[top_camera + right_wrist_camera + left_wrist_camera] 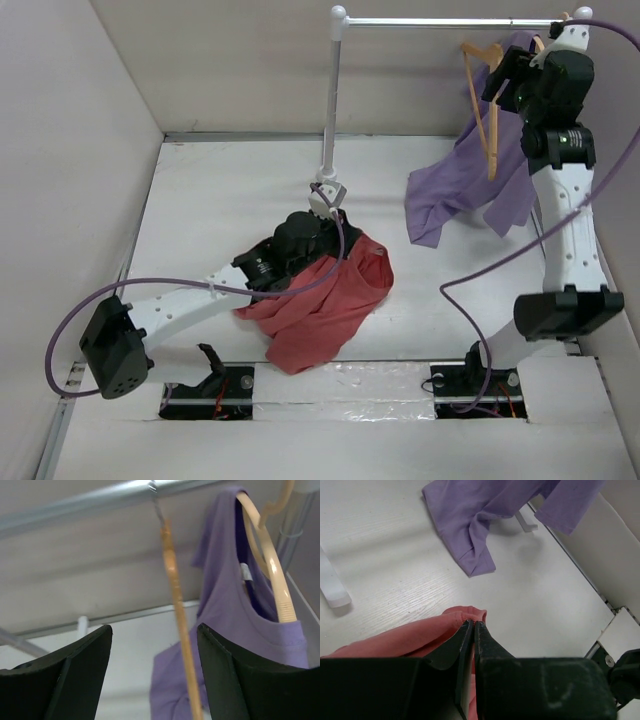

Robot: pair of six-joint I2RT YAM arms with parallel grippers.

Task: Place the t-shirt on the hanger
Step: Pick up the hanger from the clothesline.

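Note:
The empty hanger's near arm (493,118) (184,635) shows edge-on, outward and slightly below my right gripper, so the gripper needs to move its open fingers down and outward around it next and close them.
The coral-red t-shirt (325,300) lies bunched on the table in front of the left arm. My left gripper (350,243) is shut on its hemmed edge, and the left wrist view shows the cloth (410,635) pinched at the fingertips (473,623) just above the table. The orange-tan hanger (489,110) hangs empty from the rail by its hook. My right gripper (503,75) is raised beside it and open. In the right wrist view the hanger (176,600) shows edge-on between the spread fingers (154,628), untouched.
A purple t-shirt (470,170) hangs on a paler hanger (272,565) at the rail's right end, its lower part draping onto the table (480,510). The rail (450,21) rests on a white pole (331,100) with a foot (332,587) near my left gripper. Walls enclose the table.

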